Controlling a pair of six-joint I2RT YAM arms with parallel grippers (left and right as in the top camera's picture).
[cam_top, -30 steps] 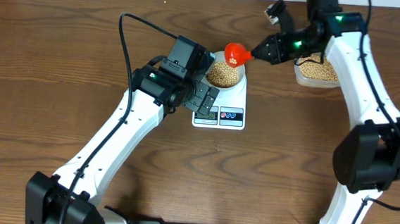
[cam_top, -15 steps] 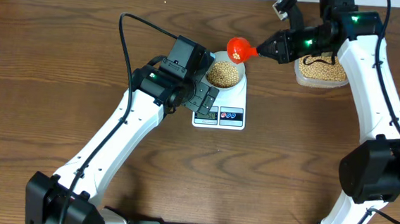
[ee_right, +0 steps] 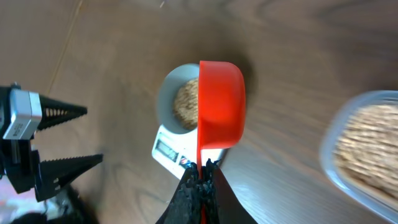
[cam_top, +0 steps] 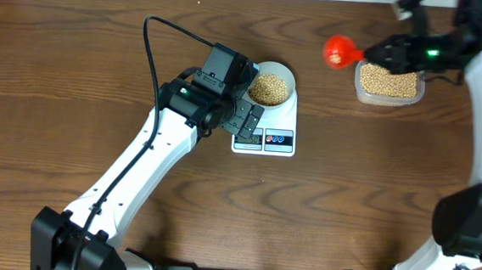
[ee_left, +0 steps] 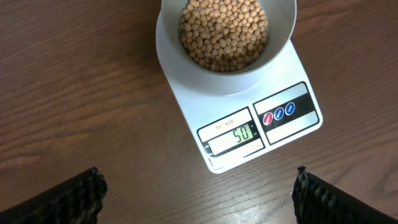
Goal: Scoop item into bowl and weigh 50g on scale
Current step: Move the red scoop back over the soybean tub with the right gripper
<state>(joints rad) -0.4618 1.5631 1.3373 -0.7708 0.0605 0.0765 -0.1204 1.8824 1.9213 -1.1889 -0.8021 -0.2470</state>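
I will swing my right gripper over the tub next, turning it downward, lower the red scoop [cam_top: 339, 50] onto the tub's beans and then let go of it, because the scale shows the target weight.
The pale bowl [cam_top: 289, 73] stands on the white scale [cam_top: 266, 139], filled with tan beans [cam_top: 270, 88]. From the left wrist the beans [ee_left: 224, 31] fill the bowl [ee_left: 169, 59], and the scale's display [ee_left: 239, 134] reads 50. My left gripper [ee_left: 198, 186] hangs open over the table just in front of the scale, holding nothing. My right gripper [cam_top: 376, 52] is shut on the handle of a red scoop [cam_top: 339, 50], in the air between the bowl and the tub. A few pale beans can be seen inside its cup [ee_right: 221, 102].
A clear plastic tub [cam_top: 388, 81] of beans sits at the back right, just below the right gripper. A black cable [cam_top: 159, 27] loops over the table behind the left arm. Bare wooden tabletop lies in front of the scale.
My right gripper has carried the red scoop away from the bowl's far rim, to the right toward the tub. The left arm, bowl and scale have not moved.
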